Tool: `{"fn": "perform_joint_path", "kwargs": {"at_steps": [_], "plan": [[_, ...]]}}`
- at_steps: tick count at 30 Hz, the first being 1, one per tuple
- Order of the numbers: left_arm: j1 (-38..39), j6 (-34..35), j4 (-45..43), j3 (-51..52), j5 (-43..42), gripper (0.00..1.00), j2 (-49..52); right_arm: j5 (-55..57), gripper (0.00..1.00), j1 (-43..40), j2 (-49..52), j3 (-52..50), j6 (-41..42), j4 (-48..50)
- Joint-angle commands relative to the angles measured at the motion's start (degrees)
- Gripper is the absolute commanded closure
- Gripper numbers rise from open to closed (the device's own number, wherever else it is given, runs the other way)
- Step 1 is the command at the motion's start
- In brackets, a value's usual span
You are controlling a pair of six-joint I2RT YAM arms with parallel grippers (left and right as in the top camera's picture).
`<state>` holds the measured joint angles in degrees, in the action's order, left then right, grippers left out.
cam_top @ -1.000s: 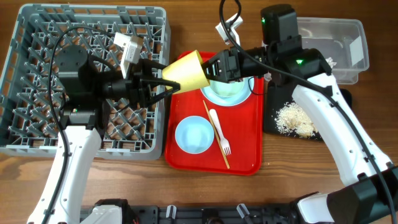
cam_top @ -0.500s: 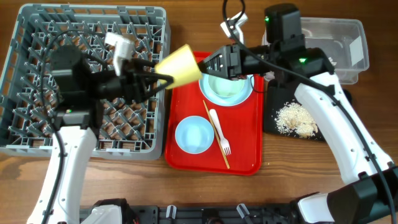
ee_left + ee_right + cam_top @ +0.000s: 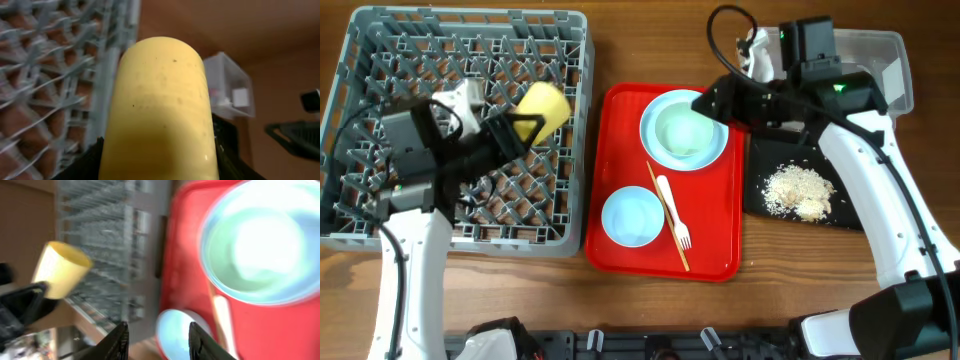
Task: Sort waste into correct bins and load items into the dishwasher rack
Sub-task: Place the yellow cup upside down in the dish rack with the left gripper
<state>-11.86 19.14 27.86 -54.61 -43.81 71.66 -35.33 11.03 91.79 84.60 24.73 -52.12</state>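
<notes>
My left gripper travels left in the overhead view next, tilts down and lowers the cup onto the grey rack's empty wires, then releases it.
My left gripper is shut on the small yellow cup and holds it over the right part of the grey dishwasher rack. The cup fills the left wrist view. My right gripper is open and empty above the right edge of the pale blue plate, which holds the mint-green bowl. The light blue saucer, white fork and wooden stick lie on the red tray. Beige crumbs lie in the black tray. The clear tub is behind it.
The red tray sits between the rack and the black tray. Bare wooden table runs along the front. My right arm spans over the black tray and the clear tub. The right wrist view shows the cup, the bowl and the saucer.
My left gripper has carried the yellow cup left from the red tray's edge to over the rack. My right gripper has drawn back to the right, away from the cup.
</notes>
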Motion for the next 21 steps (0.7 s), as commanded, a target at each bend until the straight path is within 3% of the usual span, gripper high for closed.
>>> {"fn": "perform_joint_path", "kwargs": {"at_steps": [1, 4, 11, 16, 21], "plan": [[-0.81, -0.44, 10.56, -4.66, 18.6, 0.96, -5.31, 10.38, 0.61, -0.2, 0.39, 0.44, -5.46, -3.19], [-0.81, 1.07, 20.61, -8.76, 29.33, 0.96, -6.51, 17.03, 0.6, -0.35, -0.44, 0.55, -6.93, -7.1], [-0.81, 0.98, 33.09, -13.14, 33.35, 0.96, -6.43, 35.54, 0.59, -1.51, -4.68, 0.59, -6.69, -14.86], [-0.81, 0.98, 37.48, -13.14, 41.46, 0.96, -5.68, 38.56, 0.36, -2.93, -6.56, 0.57, -6.75, -17.0], [-0.81, 0.98, 38.8, -13.14, 41.97, 0.96, -3.56, 38.53, 0.32, -3.28, -6.49, 0.28, -6.75, -17.18]]}}
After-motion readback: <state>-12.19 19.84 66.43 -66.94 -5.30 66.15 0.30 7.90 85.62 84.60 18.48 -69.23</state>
